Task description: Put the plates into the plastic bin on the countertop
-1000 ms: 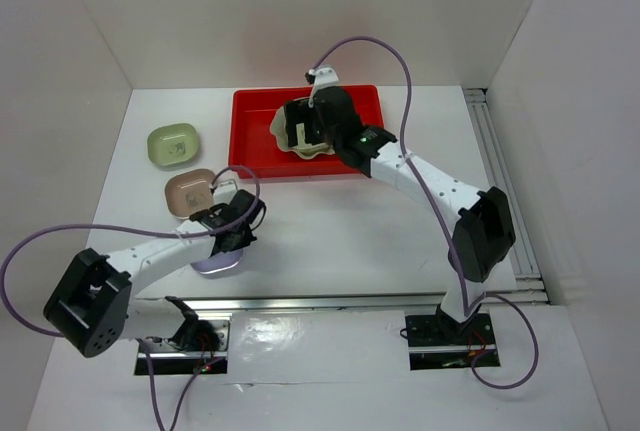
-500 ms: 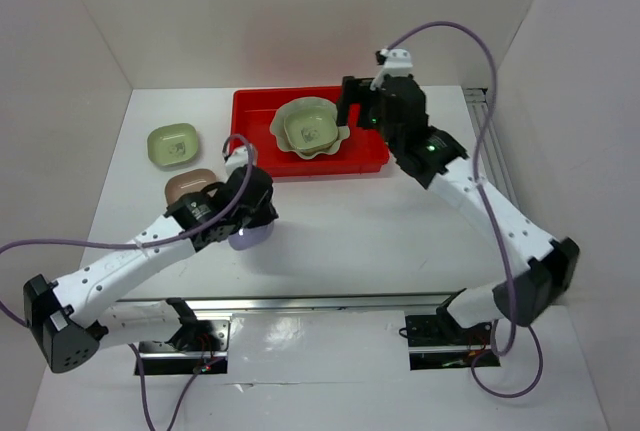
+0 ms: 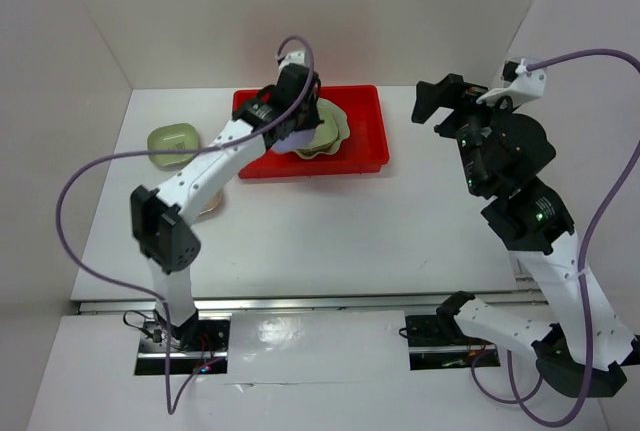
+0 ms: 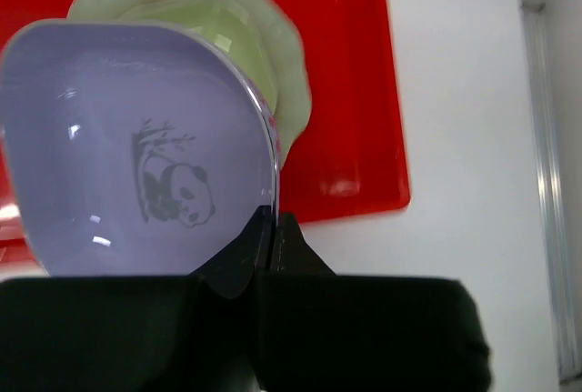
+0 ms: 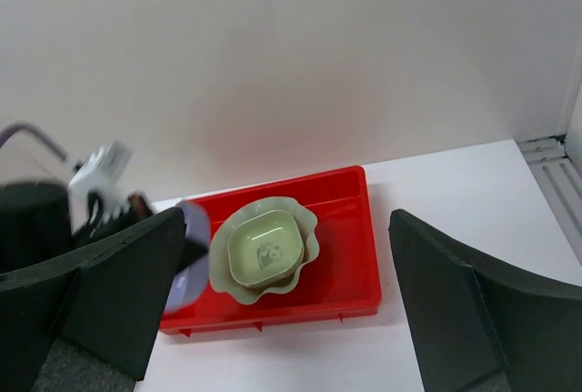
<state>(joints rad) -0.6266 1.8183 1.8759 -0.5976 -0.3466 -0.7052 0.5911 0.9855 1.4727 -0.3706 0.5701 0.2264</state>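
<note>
The lavender panda dish hangs off-center, so the left gripper needs to shift toward the scalloped dish's middle [image 3: 322, 132] [image 4: 215, 35] first to get the panda dish down onto the stack.
The red plastic bin [image 3: 360, 156] stands at the back of the white countertop [image 3: 350, 231]. In it lies the pale-green scalloped dish [image 3: 334, 133] with a small green dish [image 5: 264, 248] nested inside. My left gripper [image 3: 292, 129] is shut on the rim of a lavender panda dish [image 4: 136, 155] and holds it tilted over the bin's left part, beside the scalloped dish [image 4: 293, 92]. My right gripper [image 3: 440, 101] is open and empty, raised to the right of the bin [image 5: 355, 256]. An olive-green dish [image 3: 172, 143] sits left of the bin. A tan-brown dish [image 3: 208, 206] is mostly hidden under my left arm. No yellow dish shows.
A metal rail [image 4: 546, 137] runs along the countertop's right edge and another [image 3: 300, 301] along the front. White walls close in the left, back and right. My left arm stretches from the near left across to the bin.
My left arm carried the lavender dish from the near table up over the bin. My right gripper left the small green dish in the scalloped one and drew back up and to the right.
</note>
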